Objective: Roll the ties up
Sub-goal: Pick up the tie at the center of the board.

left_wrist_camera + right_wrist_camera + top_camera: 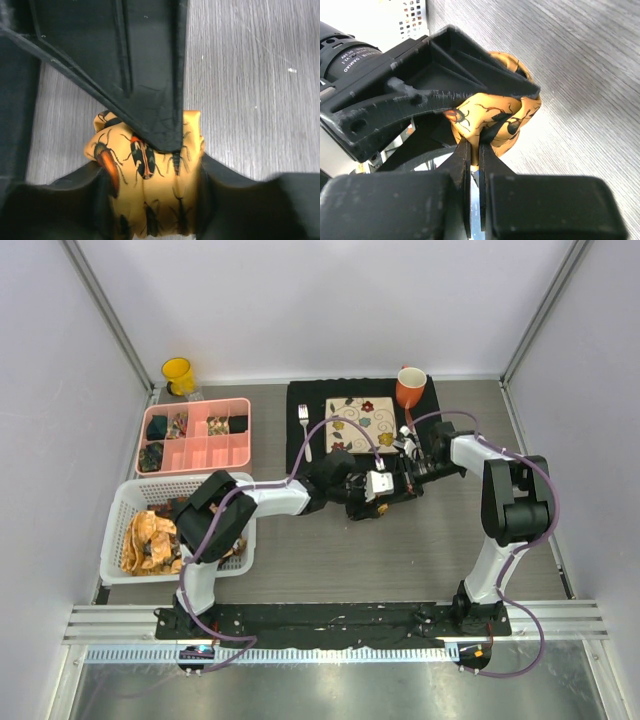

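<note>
My right gripper rises outward over the floral plate's edge by the fork (330, 427) next and releases the fold, because my left gripper holds the roll.
A mustard-yellow tie (150, 170) printed with beetles is wound into a tight roll just above the wood table. My left gripper (150, 205) is shut on the roll, one finger on each side. My right gripper (475, 150) is shut on a fold of the same tie (490, 120); its black fingers (150, 75) press on the roll from the other side. The two grippers meet at the table's middle, left (372, 490) and right (403, 472). More mustard ties (150, 540) lie heaped in the white basket (120, 502).
A pink compartment tray (205, 453) with a few rolled pieces stands at the back left, a yellow mug (178, 373) behind it. A black mat (310, 400) holds a floral plate (362, 423), a fork (304, 430) and an orange mug (410, 388).
</note>
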Controlling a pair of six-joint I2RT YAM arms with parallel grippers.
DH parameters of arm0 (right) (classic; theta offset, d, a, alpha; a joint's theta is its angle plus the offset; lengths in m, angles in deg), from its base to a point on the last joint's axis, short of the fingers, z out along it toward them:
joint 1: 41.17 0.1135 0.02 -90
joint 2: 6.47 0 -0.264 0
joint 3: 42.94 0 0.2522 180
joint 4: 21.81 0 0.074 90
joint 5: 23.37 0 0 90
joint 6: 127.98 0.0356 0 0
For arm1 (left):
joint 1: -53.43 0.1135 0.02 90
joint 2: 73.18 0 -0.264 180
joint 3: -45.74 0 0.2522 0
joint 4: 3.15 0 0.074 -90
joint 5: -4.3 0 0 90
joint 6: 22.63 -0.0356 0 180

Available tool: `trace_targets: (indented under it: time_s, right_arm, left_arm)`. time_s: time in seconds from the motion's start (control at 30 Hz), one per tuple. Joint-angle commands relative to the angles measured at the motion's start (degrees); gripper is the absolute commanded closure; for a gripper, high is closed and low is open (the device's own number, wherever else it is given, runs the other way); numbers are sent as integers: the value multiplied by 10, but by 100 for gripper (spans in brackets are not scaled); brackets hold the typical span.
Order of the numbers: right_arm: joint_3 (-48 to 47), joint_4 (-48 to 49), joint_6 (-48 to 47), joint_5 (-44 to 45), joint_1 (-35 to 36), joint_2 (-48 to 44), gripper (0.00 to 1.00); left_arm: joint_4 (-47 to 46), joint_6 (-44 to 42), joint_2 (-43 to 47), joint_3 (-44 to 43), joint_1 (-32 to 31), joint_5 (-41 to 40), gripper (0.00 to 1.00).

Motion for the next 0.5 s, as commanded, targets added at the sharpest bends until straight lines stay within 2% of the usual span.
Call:
trace_targets:
  time_s: [0.0,0.03,0.1,0.13,0.17,0.2,0.33,0.47]
  right_arm:
    - [-32,-13,17,-44,4,-31,99]
    - [-39,-13,20,-45,4,-31,99]
    - [-47,-12,26,-46,3,-30,99]
    - [-58,-12,29,-46,0,-30,99]
    - [-63,-10,38,-48,-2,-29,99]
    - [-69,-9,43,-54,-5,-27,99]
    - [-116,19,82,-64,-28,-24,99]
    - [-159,55,131,-73,-44,-10,99]
  left_arm:
    - [56,-23,24,-31,1,11,62]
    - [71,-27,27,-37,1,11,63]
    - [102,-22,36,-50,3,-1,50]
    - [112,-15,49,-55,6,-7,38]
    - [136,-2,55,-61,13,-17,11]
    - [150,27,63,-77,16,-44,1]
    - [230,106,102,-122,68,-45,0]
    - [387,142,116,-207,113,4,0]
